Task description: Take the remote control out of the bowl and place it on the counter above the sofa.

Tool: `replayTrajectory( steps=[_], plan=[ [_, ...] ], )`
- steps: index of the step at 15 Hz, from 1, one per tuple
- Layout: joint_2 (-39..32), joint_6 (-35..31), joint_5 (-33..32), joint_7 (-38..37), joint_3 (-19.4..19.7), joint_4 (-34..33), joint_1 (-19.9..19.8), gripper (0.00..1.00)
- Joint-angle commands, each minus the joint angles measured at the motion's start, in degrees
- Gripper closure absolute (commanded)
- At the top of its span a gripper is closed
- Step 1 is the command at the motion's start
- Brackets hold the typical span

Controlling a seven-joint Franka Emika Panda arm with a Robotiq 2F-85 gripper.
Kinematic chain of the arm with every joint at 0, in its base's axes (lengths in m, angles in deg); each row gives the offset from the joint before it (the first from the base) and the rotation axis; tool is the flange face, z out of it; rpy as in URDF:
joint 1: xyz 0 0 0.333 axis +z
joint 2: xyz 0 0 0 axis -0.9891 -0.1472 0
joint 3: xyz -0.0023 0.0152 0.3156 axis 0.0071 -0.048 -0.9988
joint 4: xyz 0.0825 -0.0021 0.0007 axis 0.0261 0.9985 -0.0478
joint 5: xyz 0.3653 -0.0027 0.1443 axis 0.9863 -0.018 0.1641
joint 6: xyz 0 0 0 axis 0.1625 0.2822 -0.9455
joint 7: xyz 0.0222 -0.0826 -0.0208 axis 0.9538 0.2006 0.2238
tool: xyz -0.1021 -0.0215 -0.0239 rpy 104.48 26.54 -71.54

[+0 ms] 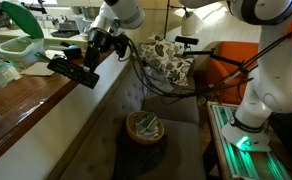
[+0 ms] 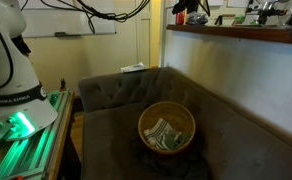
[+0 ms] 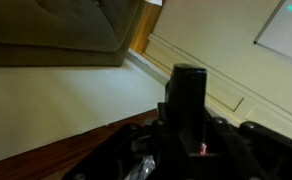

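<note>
I will move my gripper outward over the reddish-brown counter, level the remote, then lower it and let it go, because the remote (image 3: 189, 95) still hangs tilted at the counter's edge.
My gripper (image 1: 94, 52) is shut on the slim black remote control (image 1: 74, 71) and holds it tilted just above the edge of the glossy reddish-brown counter (image 1: 26, 100). In the wrist view the remote (image 3: 189, 95) sticks up between the jaws, with the counter (image 3: 66, 155) below it. The brown wooden bowl (image 1: 144, 127) sits on the grey-brown sofa (image 1: 126, 100) under the counter. In an exterior view the bowl (image 2: 146, 118) on the sofa (image 2: 116, 90) holds a pale striped cloth. The gripper (image 2: 189, 8) hangs low over the counter (image 2: 236, 34).
A large white-and-green container (image 1: 21, 45) and clutter stand on the counter behind the gripper. A floral cushion (image 1: 166, 58) and an orange armchair (image 1: 226, 65) lie beyond the sofa. The robot's base with green light (image 2: 16, 120) stands beside the sofa.
</note>
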Motion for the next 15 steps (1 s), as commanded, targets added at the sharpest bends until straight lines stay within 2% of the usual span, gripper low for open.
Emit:
replayTrajectory(
  steps=[1, 3, 4, 5, 6, 7, 9, 15],
  plan=[
    [-10.84, 1.77, 2.81, -11.6, -0.82, -14.11, -1.4, 0.93],
    [-15.36, 1.04, 5.92, -15.04, -0.67, -18.93, -2.01, 0.93],
    [-9.57, -0.18, 2.26, -11.06, -0.98, -11.0, -1.55, 0.93],
    [-11.19, -0.21, 2.31, -11.21, -1.05, -12.34, -1.86, 0.7],
    [-11.61, -0.22, 2.23, -10.89, -1.06, -12.25, -1.98, 0.7],
    [-11.59, -0.22, 2.23, -10.84, -1.09, -12.06, -1.94, 0.93],
    [-12.86, -4.66, 4.16, -18.07, -1.05, -13.3, -0.57, 0.93],
    [-15.33, -20.24, 0.25, -34.8, 0.53, -17.54, 2.19, 0.93]
  ],
)
